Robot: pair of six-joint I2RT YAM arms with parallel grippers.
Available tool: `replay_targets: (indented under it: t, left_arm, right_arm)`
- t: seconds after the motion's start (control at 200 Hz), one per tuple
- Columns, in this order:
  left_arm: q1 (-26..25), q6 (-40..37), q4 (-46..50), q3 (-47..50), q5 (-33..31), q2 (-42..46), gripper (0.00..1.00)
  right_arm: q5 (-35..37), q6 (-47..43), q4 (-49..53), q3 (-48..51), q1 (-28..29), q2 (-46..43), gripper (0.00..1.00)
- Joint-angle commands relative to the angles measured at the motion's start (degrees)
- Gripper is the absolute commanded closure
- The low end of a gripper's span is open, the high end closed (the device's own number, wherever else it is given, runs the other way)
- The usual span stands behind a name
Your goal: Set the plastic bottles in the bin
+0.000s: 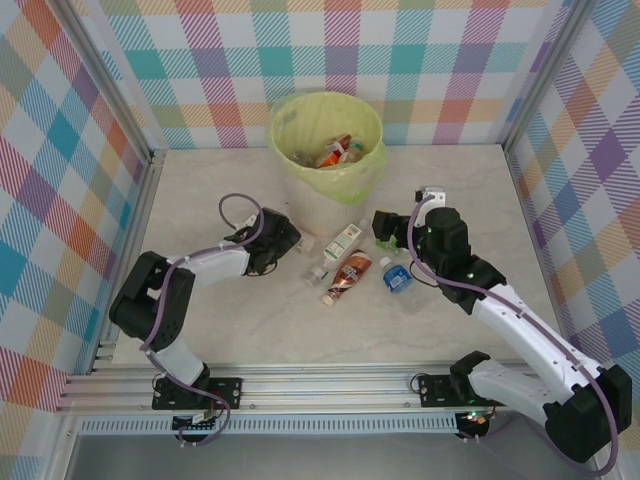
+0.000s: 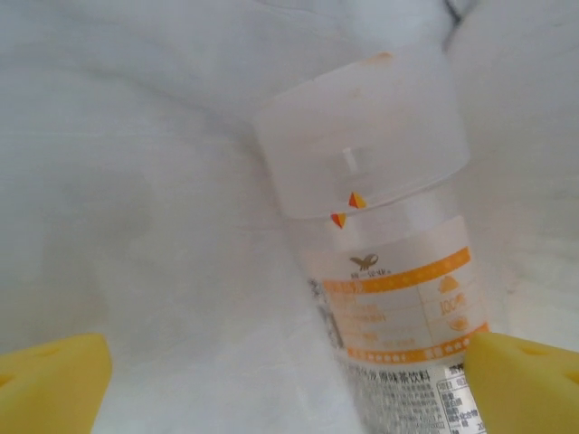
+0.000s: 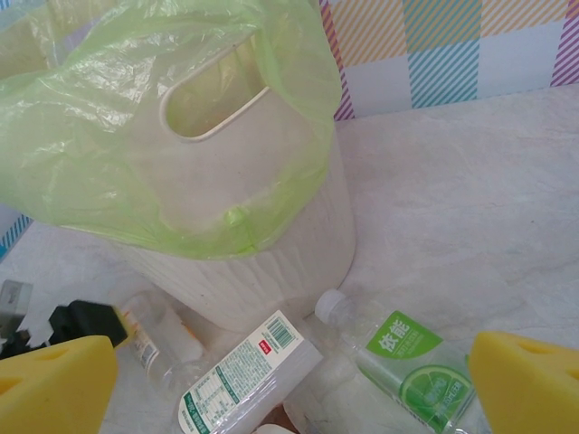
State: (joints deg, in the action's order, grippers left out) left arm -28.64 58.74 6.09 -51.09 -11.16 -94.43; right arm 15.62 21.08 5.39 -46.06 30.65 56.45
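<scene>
The orange-labelled bottle is closer to the finger on the bin side, so my left gripper needs to move back a little, then lower its open fingers around the bottle.
The bin [image 1: 325, 150], beige with a yellow-green bag, stands at the back and holds several plastic bottles [image 1: 335, 152]. More bottles lie in front of it: a white-labelled one [image 1: 343, 240], a brown-labelled one [image 1: 348, 277] and a blue-labelled one [image 1: 397, 277]. My left gripper [image 1: 292, 240] is open around an orange-labelled bottle [image 2: 389, 271] with a white cap, which lies close to the right fingertip [image 2: 525, 384]. My right gripper [image 1: 383, 225] hangs open above a green lime-labelled bottle [image 3: 407, 357] and the white-labelled bottle [image 3: 249, 375], beside the bin [image 3: 271, 262].
A small clear bottle [image 1: 318, 273] lies between the left gripper and the brown-labelled one. Checked walls and metal frame posts [image 1: 140, 190] enclose the table on three sides. The left gripper's dark body [image 3: 77, 318] appears at the lower left of the right wrist view.
</scene>
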Motion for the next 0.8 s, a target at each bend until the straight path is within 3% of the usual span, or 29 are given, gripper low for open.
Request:
replay_targets:
  t: [0.0,0.115,0.38,0.51,0.655,0.795]
  left_arm:
    - [0.16,-0.59,6.61,4.54,-3.45,4.38,0.0]
    - [0.32,-0.06,6.94,8.01,-2.92,9.4,0.0]
    - [0.52,6.27,-3.01,12.65,0.79,17.52,0.0]
    - [0.61,7.15,-5.57,10.79,1.68,14.03,0.0]
    - [0.61,9.78,-0.15,4.72,2.92,6.82,0.0]
    - [0.61,14.23,0.68,4.78,1.81,3.44,0.0]
  right_arm:
    - [-0.39,-0.69,-1.56,-2.49,-0.06,1.04,0.0]
    - [-1.58,-0.32,-2.14,-3.13,-0.06,2.5,0.0]
    - [-3.57,1.5,-2.75,-3.42,-0.05,4.39,0.0]
    - [-3.66,1.93,-2.5,-3.24,0.0,4.16,0.0]
    - [-3.58,2.08,-1.73,-3.33,-0.06,3.33,0.0]
    - [-2.44,1.78,-0.69,-2.76,-0.04,1.55,0.0]
